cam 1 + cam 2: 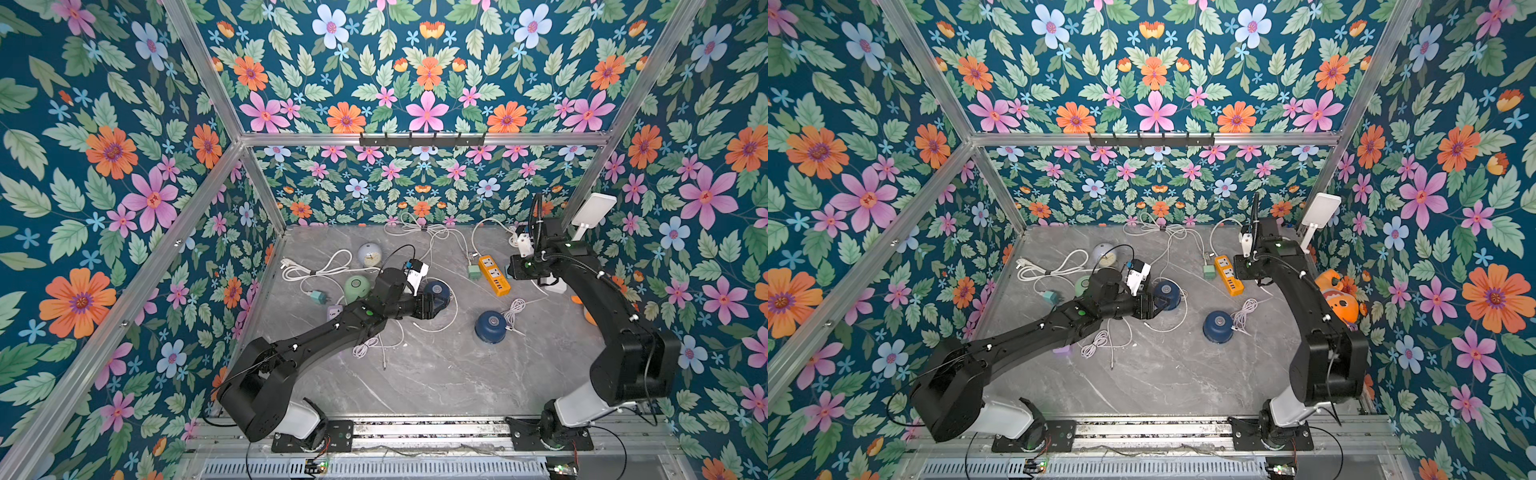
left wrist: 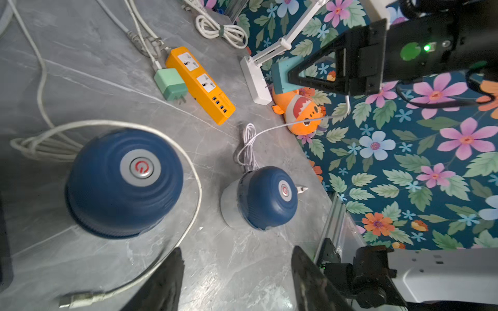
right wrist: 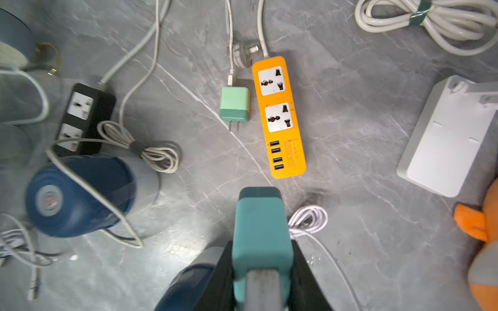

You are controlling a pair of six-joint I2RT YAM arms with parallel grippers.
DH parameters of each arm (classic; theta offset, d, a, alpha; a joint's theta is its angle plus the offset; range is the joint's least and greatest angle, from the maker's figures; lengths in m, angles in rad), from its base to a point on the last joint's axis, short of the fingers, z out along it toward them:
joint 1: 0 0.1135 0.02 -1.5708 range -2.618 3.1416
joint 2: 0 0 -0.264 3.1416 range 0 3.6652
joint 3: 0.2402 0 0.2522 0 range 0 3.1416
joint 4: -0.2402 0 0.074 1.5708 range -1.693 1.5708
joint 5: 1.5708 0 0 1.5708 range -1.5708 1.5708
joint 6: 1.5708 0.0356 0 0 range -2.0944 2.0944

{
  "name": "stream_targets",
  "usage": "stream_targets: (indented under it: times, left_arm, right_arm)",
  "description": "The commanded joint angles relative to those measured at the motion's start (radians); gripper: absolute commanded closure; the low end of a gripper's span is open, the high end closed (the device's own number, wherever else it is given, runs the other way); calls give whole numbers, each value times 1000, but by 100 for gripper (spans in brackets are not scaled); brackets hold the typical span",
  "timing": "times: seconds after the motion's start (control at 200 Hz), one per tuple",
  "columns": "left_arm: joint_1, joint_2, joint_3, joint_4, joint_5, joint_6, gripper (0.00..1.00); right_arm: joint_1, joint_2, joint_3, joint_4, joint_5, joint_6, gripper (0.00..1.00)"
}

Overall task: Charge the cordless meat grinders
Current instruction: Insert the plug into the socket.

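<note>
The right gripper moves over next and brings the teal charger block (image 3: 261, 229) down onto the orange power strip's socket beside the USB ports, as that socket's slots are empty.
Two navy cordless meat grinders stand on the grey table, one mid-table (image 1: 436, 289) (image 2: 124, 183) and one nearer the right arm (image 1: 491, 326) (image 2: 266, 198). A mint green grinder (image 1: 356, 287) sits left of them. My left gripper (image 2: 237, 258) (image 1: 440, 306) hovers beside the mid-table navy grinder, open, with only bare table between its fingers. A white cable with a loose USB plug (image 2: 78, 299) loops around that grinder. My right gripper (image 3: 262, 247) (image 1: 510, 271) is shut on a teal charger block (image 3: 261, 229), held just short of the orange power strip (image 3: 279, 115) (image 1: 493, 275).
A mint plug adapter (image 3: 234, 107) lies beside the orange strip. A black power strip (image 3: 80, 118), bundled white cords (image 3: 431, 21), a pale alarm clock (image 1: 369, 254), a white lamp base (image 3: 447, 140) and an orange toy (image 2: 301, 113) crowd the back and right side.
</note>
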Motion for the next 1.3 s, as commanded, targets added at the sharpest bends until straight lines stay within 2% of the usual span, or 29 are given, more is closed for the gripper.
stream_targets:
  times: [0.0, 0.105, 0.22, 0.475, 0.565, 0.785, 1.295]
  left_arm:
    - [-9, -57, -75, 128, -73, 11, 33]
    - [-10, -124, -145, 142, -132, 27, 27]
    - [-10, -163, -152, 66, -166, 51, 24]
    - [-10, -155, -154, 40, -180, 77, 22]
    - [-11, -146, -157, 47, -196, 78, 18]
    - [-5, -118, -148, 51, -216, 86, 14]
    - [1, -119, -162, 62, -200, 74, 14]
  right_arm:
    - [-1, 114, 35, 21, 83, -106, 100]
    - [-1, 219, 96, 8, 100, -133, 100]
    - [-1, 284, 136, 20, 105, -163, 100]
    - [-2, 415, 286, -34, 101, -253, 100]
    - [-2, 457, 343, -63, 93, -266, 100]
    - [-1, 511, 426, -125, 79, -301, 100]
    - [0, 584, 489, -168, 69, -321, 100]
